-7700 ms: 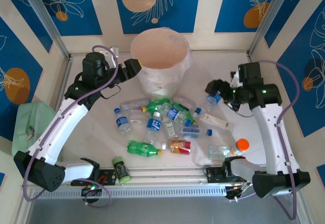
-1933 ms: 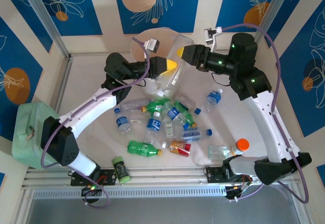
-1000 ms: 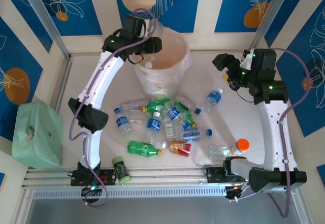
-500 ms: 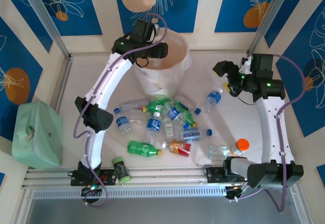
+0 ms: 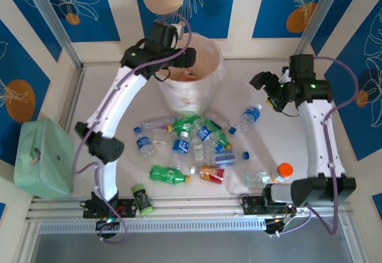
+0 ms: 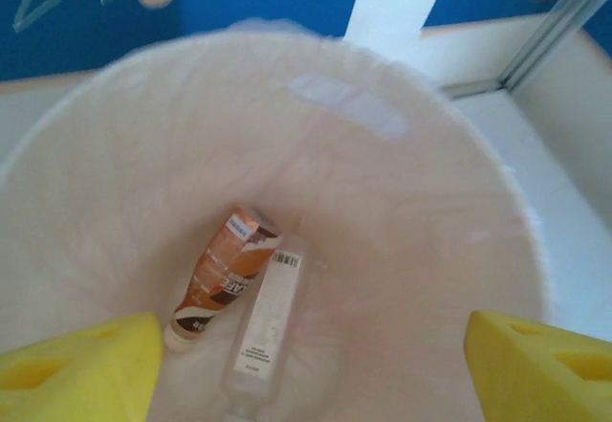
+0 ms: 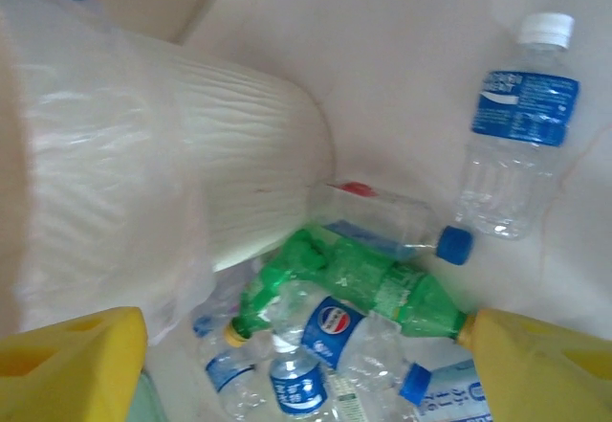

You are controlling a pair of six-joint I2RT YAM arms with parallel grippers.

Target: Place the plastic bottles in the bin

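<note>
I need to lower my right gripper to the blue label of the lone bottle [image 7: 527,107] next, and then close it there.
My left gripper [image 5: 182,58] hangs open over the mouth of the bin [image 5: 186,99], a round cream bucket with a thin white liner. In the left wrist view the left gripper [image 6: 311,374] has nothing between its yellow fingertips [image 6: 81,369]. Below it, on the bin's [image 6: 402,202] bottom, lie a copper bottle [image 6: 222,278] and a clear bottle [image 6: 265,331]. My right gripper [image 5: 264,87] is open above the table, right of the bin. In its own view the right gripper [image 7: 306,369] looks down on green and blue-labelled plastic bottles [image 7: 382,288]. Several plastic bottles [image 5: 191,141] lie heaped in front of the bin.
A mint-green boxy container [image 5: 42,155] sits at the left edge. A small dark jar with a green lid [image 5: 141,198] lies near the front rail. One blue-labelled bottle [image 5: 252,115] lies apart on the right, and an orange-capped one [image 5: 282,172] sits at front right.
My left gripper has opened wider above the bin and shifted slightly. The right gripper has sunk a little lower beside the bin.
</note>
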